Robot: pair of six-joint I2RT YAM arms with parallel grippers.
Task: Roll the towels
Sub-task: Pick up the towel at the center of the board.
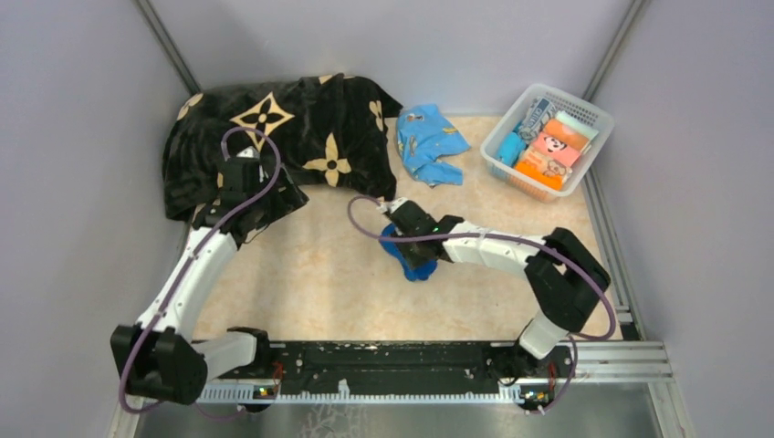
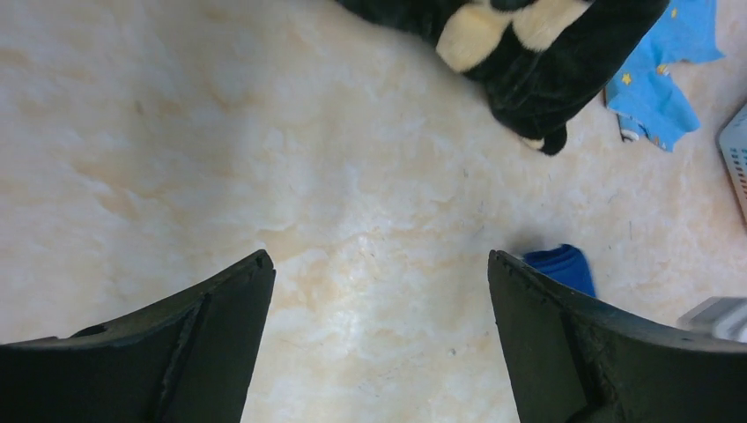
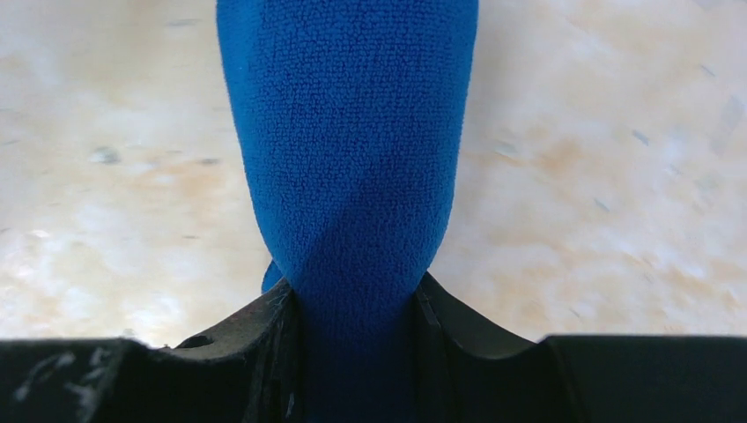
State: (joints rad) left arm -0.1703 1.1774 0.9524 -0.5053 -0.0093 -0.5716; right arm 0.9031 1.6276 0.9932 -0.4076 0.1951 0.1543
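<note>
My right gripper rises next, carries the towel beside the basket's turquoise roll and releases. That spot lies outward and to the gripper's right in the top view.
A royal-blue towel, bunched into a thick roll, hangs from my right gripper over the middle of the table. In the right wrist view the jaws of that gripper pinch the towel, which runs forward from between them. My left gripper hovers at the front edge of the black blanket. It stands wide open over bare tabletop, with nothing between its fingers. One end of the blue towel peeks out behind its right finger.
A black blanket with cream flowers is heaped at the back left. A light-blue cloth with yellow marks lies crumpled at the back centre. A white basket at the back right holds several rolled cloths.
</note>
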